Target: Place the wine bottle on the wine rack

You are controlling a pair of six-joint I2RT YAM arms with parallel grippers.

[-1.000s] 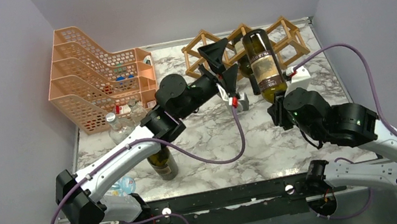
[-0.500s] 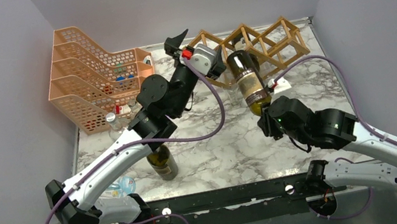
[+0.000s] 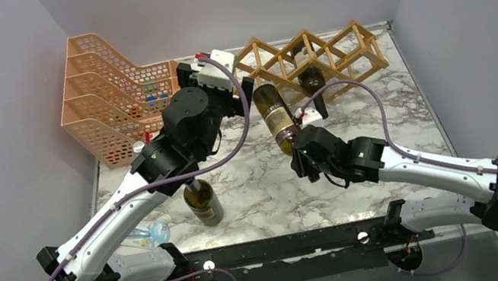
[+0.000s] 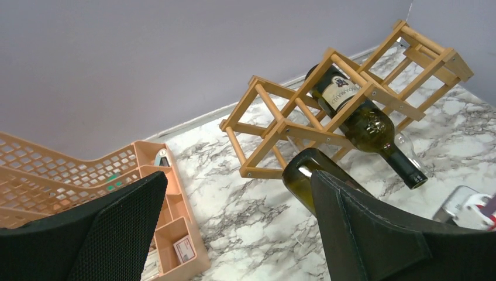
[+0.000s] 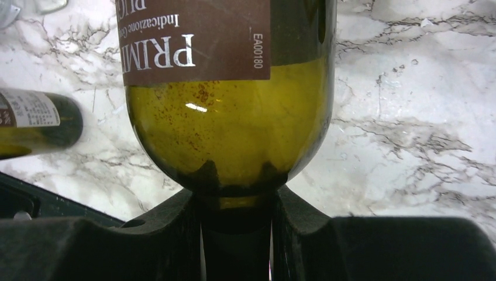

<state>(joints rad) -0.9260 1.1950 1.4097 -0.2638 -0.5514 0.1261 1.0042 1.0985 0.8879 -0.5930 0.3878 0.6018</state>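
Note:
The robot's right gripper needs to move outward, slide the bottle base first into the rack's end cell [image 3: 256,65] by the file tray and let go of it there, because that cell is empty.
My right gripper [image 3: 299,150] is shut on the neck of a green wine bottle [image 3: 274,114] with a brown label. It holds the bottle in the air, base tilted up toward the back, just in front of the left end of the wooden wine rack [image 3: 309,59]. The right wrist view shows the bottle's shoulder [image 5: 228,117] above my closed gripper [image 5: 237,234]. A second dark bottle [image 3: 310,80] lies in the rack's middle cell. My left gripper [image 3: 236,87] is open and empty, beside the held bottle's base [image 4: 301,174], facing the rack [image 4: 281,126].
An orange mesh file tray [image 3: 116,94] stands at the back left. A third wine bottle [image 3: 202,200] stands upright under the left arm. A clear plastic bottle [image 3: 148,235] lies near the left base. Grey walls close in on three sides.
My right arm has carried the bottle left and nearer, away from the rack's middle to its left end. My left arm has swung left and back toward the orange tray.

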